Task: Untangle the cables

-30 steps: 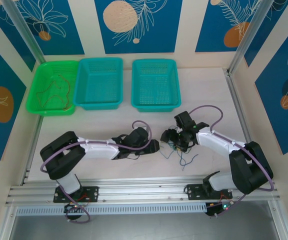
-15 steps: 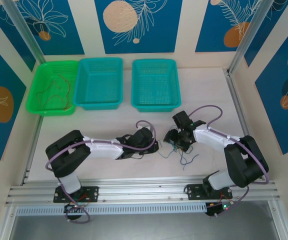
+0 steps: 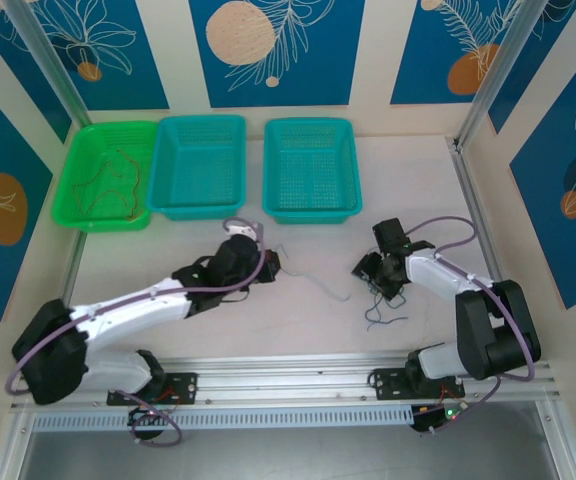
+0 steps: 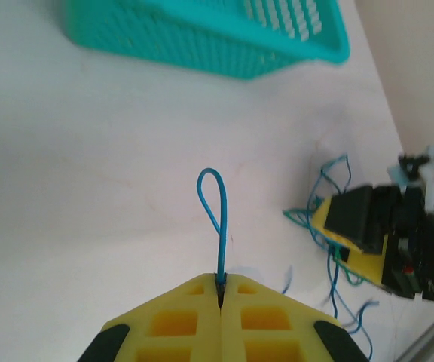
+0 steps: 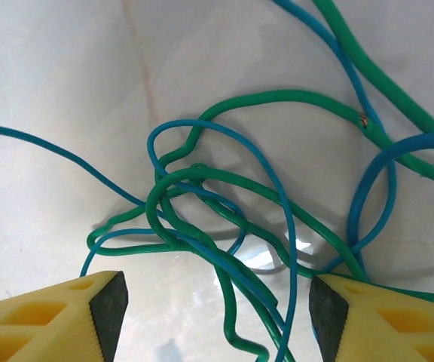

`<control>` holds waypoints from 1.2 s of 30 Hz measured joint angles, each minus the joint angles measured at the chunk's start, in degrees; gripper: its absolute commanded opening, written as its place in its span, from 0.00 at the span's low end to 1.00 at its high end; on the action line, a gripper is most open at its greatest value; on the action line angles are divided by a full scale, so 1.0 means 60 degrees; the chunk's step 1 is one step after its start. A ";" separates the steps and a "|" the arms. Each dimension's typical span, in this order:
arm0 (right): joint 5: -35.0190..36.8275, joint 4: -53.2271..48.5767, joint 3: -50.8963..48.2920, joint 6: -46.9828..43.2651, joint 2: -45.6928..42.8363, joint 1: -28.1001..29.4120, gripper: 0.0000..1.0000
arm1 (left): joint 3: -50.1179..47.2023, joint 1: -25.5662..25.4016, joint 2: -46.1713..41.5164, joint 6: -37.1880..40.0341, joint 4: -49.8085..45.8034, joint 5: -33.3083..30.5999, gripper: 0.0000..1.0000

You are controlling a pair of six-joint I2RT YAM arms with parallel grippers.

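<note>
The teal basket beside the green one is empty, so my left gripper will move up and outward over it to release the thin blue cable inside.
My left gripper [image 3: 267, 263] is shut on a thin blue cable [image 4: 211, 197]. The cable stands up from the closed yellow fingertips [image 4: 221, 280] in a small loop, and its free end [image 3: 316, 281] trails right across the table. My right gripper [image 3: 374, 272] stands open, low over a tangle of green and blue cables [image 3: 382, 304]. In the right wrist view the green cable [image 5: 202, 177] and blue cable [image 5: 276, 197] cross between the spread pads [image 5: 105, 308] without being pinched. The left wrist view shows the right gripper [image 4: 368, 230] sitting on that tangle [image 4: 330, 194].
Three baskets line the back: a green one [image 3: 76, 205] holding red-brown cables [image 3: 118, 175], and two teal ones [image 3: 203, 208] [image 3: 311, 212]. A teal basket wall [image 4: 202, 45] rises ahead of the left gripper. A metal rail [image 3: 288, 375] runs along the near edge.
The left gripper shut on the blue cable and drew it back and left, out of the tangle. The right gripper narrowed a little and shifted right over the tangle.
</note>
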 measured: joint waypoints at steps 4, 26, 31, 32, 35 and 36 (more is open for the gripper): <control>0.0120 -0.0055 -0.0157 -0.0066 -0.0262 -0.0361 0.71 | 0.0004 0.0685 -0.1351 0.0455 -0.0696 -0.0189 0.00; -0.0980 -0.1071 0.1719 -0.2510 -0.4207 0.1475 0.99 | 0.5563 0.4368 0.0586 0.4430 -0.2871 0.0131 0.00; -0.1315 -0.1024 0.1803 -0.2947 -0.4186 0.2113 0.98 | 0.6823 0.5446 0.1832 0.5038 -0.2779 0.0168 0.00; -0.1311 -0.1031 0.1803 -0.2965 -0.4153 0.2120 0.98 | 0.6947 0.5661 0.2025 0.5111 -0.2718 0.0168 0.00; -0.1308 -0.1056 0.1803 -0.3031 -0.4047 0.2120 0.97 | 0.7060 0.6320 0.2608 0.5278 -0.2517 0.0164 0.00; -0.1308 -0.1071 0.1796 -0.3049 -0.4036 0.2120 0.97 | 0.7060 0.6506 0.2820 0.5333 -0.2506 0.0168 0.00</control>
